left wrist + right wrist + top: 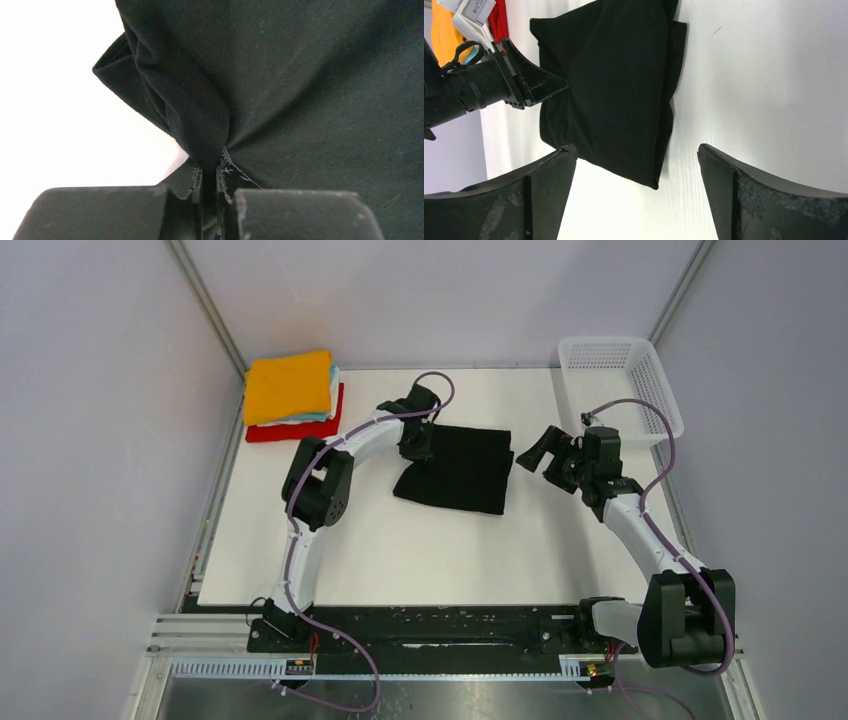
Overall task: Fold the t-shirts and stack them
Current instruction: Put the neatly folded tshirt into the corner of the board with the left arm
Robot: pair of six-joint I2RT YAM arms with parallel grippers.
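The black t-shirt (460,468) lies folded, so I should lift my left gripper, move it outward and to the left in the top view over the orange t-shirt, and let go.
A folded black t-shirt (460,468) lies in the middle of the white table. My left gripper (418,438) is at its left edge, shut on a pinched ridge of the black cloth (200,135), which bunches up between the two fingers. In the right wrist view the black t-shirt (614,90) spreads ahead, with the left gripper (561,85) biting its edge. My right gripper (533,453) hovers just right of the shirt, open and empty, its fingers (549,175) wide apart over bare table. A stack of folded t-shirts (290,390), orange on top, then white, light blue and red, sits at the far left.
A white mesh basket (620,380) stands at the far right corner of the table (400,550). Grey walls close in both sides and the back. The arms' bases and a black rail run along the near edge.
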